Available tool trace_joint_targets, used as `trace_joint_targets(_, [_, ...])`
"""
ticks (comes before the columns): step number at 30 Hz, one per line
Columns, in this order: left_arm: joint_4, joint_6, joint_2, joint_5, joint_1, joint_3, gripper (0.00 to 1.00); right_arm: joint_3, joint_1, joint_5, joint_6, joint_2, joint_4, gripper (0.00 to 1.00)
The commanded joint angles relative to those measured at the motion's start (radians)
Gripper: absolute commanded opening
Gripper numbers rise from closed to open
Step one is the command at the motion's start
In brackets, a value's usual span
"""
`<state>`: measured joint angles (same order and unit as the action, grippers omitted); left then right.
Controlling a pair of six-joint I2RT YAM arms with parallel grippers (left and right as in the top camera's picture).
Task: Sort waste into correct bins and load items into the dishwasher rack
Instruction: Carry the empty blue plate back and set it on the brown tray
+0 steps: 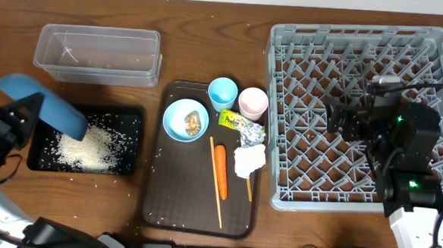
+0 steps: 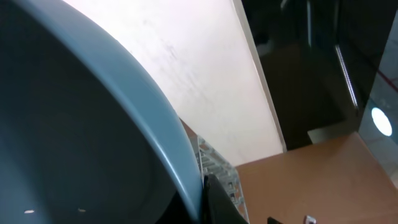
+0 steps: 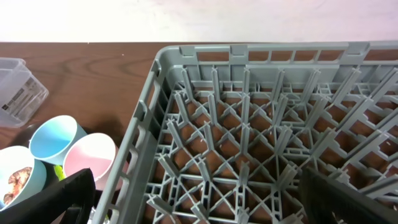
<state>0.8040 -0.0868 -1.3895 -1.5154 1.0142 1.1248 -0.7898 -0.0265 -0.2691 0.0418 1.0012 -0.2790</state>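
I should next move my left gripper to the right in the overhead view, level the plate, lower it onto the near part of the serving tray and release it, since that part is bare.
My left gripper is shut on the rim of the large light-blue plate, which is tilted above the black tray holding a pile of white rice. The plate fills the left part of the left wrist view. My right gripper hangs open over the grey dishwasher rack, nothing between its fingers. On the brown serving tray are the light-blue bowl with a brown lump, a blue cup, pink cup, wrapper, napkin, carrot and chopsticks.
The clear plastic tub stands at the back left, behind the black tray. Loose rice grains are scattered on the wooden table around the tray. The rack's upright pegs lie right under my right gripper.
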Motion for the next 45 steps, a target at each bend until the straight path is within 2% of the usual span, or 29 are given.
trace_joint_targets(1, [-0.002, -0.022, 0.035, 0.051, -0.085, 0.014, 0.06, -0.020, 0.007, 0.007, 0.002, 0.000, 0.003, 0.99])
trace_joint_targets(6, [-0.054, 0.067, 0.100, 0.290, -0.259, 0.028, 0.06, -0.020, 0.007, 0.008, 0.002, 0.000, 0.002, 0.99])
trace_joint_targets(12, [-0.137, 0.179, 0.249, 0.616, -0.534, 0.028, 0.06, -0.020, 0.007, 0.008, 0.002, 0.001, 0.002, 0.99])
trace_joint_targets(18, [-0.031, 0.178, 0.329, 0.974, -0.895, 0.028, 0.06, -0.020, 0.007, 0.008, 0.002, 0.001, 0.002, 0.99])
trace_joint_targets(21, [0.060, 0.178, 0.321, 1.092, -1.091, 0.027, 0.06, -0.020, 0.007, 0.008, 0.002, 0.001, 0.000, 0.99])
trace_joint_targets(27, [0.135, 0.192, 0.249, 1.231, -1.477, 0.024, 0.06, -0.020, 0.007, 0.011, 0.002, 0.001, 0.001, 0.99])
trace_joint_targets(33, [0.209, 0.278, 0.110, 1.376, -1.742, 0.024, 0.06, -0.020, 0.007, 0.011, 0.001, 0.001, -0.021, 0.99])
trace_joint_targets(37, [0.274, 0.338, -0.008, 1.454, -1.831, 0.023, 0.06, -0.019, 0.007, 0.030, 0.001, 0.003, -0.033, 0.99])
trace_joint_targets(45, [0.288, 0.395, -0.163, 1.457, -1.905, 0.008, 0.06, -0.019, 0.007, 0.045, 0.002, 0.020, -0.037, 0.98])
